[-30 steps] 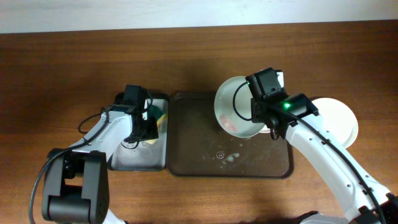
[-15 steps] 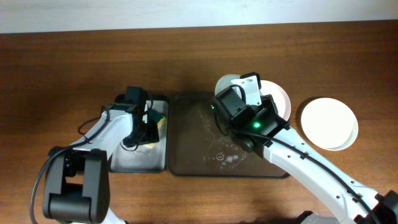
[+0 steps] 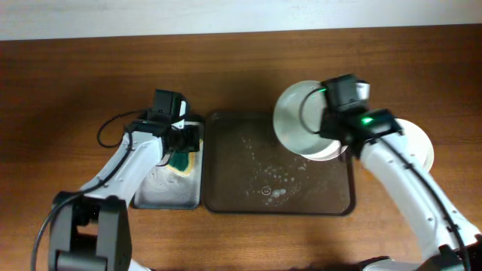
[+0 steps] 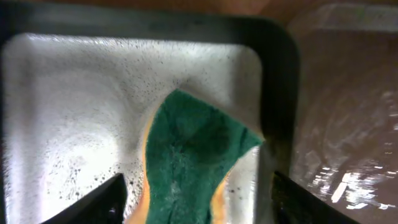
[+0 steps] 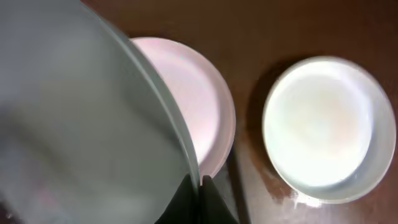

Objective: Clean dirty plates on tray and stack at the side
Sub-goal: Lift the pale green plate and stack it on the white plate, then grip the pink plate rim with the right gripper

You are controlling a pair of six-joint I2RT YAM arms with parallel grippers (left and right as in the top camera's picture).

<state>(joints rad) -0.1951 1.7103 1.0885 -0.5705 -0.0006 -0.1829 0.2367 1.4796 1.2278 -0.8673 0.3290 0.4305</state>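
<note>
My left gripper should next go down onto the sponge's green top (image 3: 179, 161) (image 4: 188, 165) and close there, because the green and yellow sponge is below it, between its open fingers.
My right gripper (image 3: 328, 126) is shut on the rim of the pale green plate (image 3: 300, 119) and holds it tilted above the back right of the dark brown tray (image 3: 233, 173). In the right wrist view the fingers (image 5: 200, 186) pinch that plate's edge (image 5: 81, 124). The pinkish white plate (image 3: 333, 153) lies under it, also seen in the right wrist view (image 5: 193, 93). The white plate (image 3: 418, 147) sits on the table to the right of the tray, also in the right wrist view (image 5: 323, 124). My left gripper (image 3: 181, 147) is open over a green and yellow sponge (image 3: 181, 159).
The sponge (image 4: 193, 155) lies in the narrow grey tray (image 3: 162, 188), which is wet and speckled (image 4: 62, 93), left of the brown tray (image 4: 348, 124). Droplets and suds (image 3: 273, 190) lie on the brown tray's floor. Bare wooden table surrounds both trays.
My right arm swung left over the tray, then back right, with the green plate in it. My left arm drew back a little, uncovering the sponge.
</note>
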